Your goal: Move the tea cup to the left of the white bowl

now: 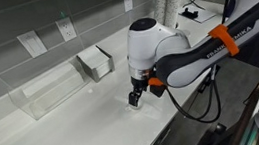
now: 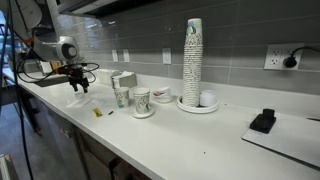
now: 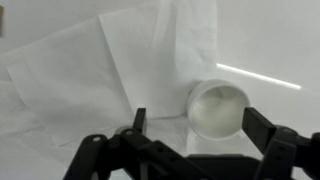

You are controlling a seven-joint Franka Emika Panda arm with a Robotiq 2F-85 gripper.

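I will lower my gripper a little and close it on the tea cup's paper-side rim [image 3: 190,109], because that rim is below it, between the open fingers.
In the wrist view the tea cup [image 3: 218,104], tiny, round and plain white, stands on a sheet of white paper [image 3: 100,70]. My gripper [image 3: 200,122] is open. Its two dark fingers straddle the cup without closing on it, and the cup sits nearer the right finger. In both exterior views the gripper [image 1: 136,97] [image 2: 78,86] hangs low over the white counter, and the cup can be made out under it. The white bowl with the reddish inside [image 2: 161,96] stands far along the counter, among the other dishes.
A tall stack of paper cups [image 2: 192,62] stands on a plate, with a patterned cup on a saucer [image 2: 141,101] and a taller cup [image 2: 121,97] nearby. Clear boxes [image 1: 49,91] line the wall. The counter's front edge [image 1: 167,128] is close to the gripper.
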